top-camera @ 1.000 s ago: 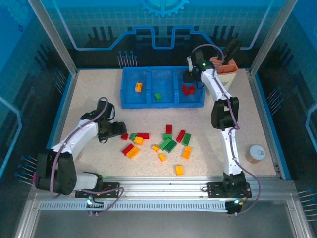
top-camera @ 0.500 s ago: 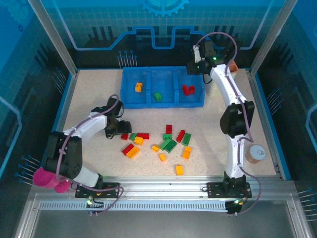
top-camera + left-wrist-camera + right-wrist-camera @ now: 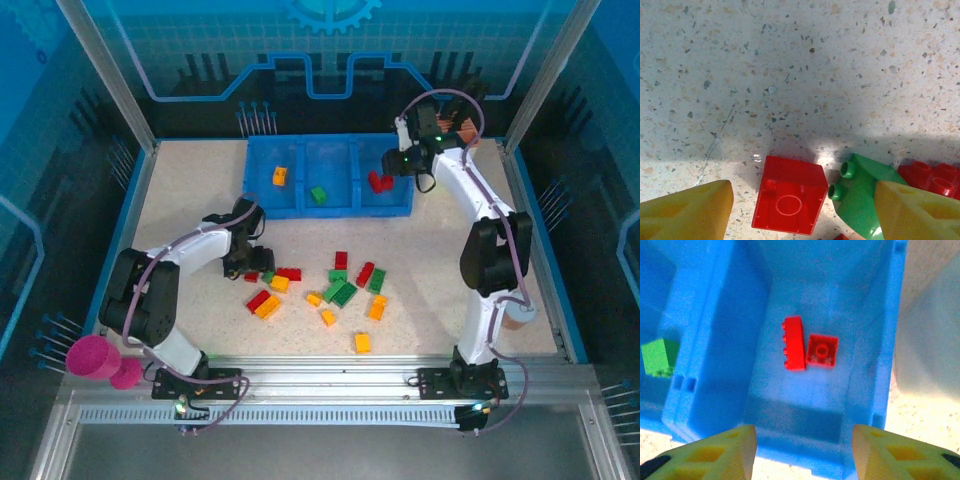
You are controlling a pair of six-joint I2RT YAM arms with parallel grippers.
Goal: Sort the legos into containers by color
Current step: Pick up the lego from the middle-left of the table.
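Note:
The red brick is below and slightly back, so my left gripper will next ease down and back, with one finger between the upturned red brick point(image 3: 789, 197) and the crowding green brick.
Loose red, green and orange-yellow legos point(image 3: 325, 288) lie scattered on the table in front of the blue tray point(image 3: 330, 210). Its left container holds an orange brick point(image 3: 280, 176), the middle one a green brick point(image 3: 317, 194), the right one two red bricks point(image 3: 380, 181). My left gripper point(image 3: 256, 264) is low at the pile's left end. It is open, its yellow fingers either side of an upturned red brick point(image 3: 788, 200), with a green brick point(image 3: 862, 192) by the right finger. My right gripper point(image 3: 802, 450) hangs open and empty over the right container's point(image 3: 875, 355) near wall, the two red bricks point(image 3: 807, 346) beyond it.
A peach holder point(image 3: 466, 134) stands behind the right arm at the tray's right end. A tan cylinder point(image 3: 517, 312) sits at the right, partly behind that arm. A pink object point(image 3: 93, 357) lies by the left arm's base. Bare table lies left of the tray.
My left gripper has slid right to the red brick at the pile's left end. The right arm's elbow has swung right, with its gripper still over the right container.

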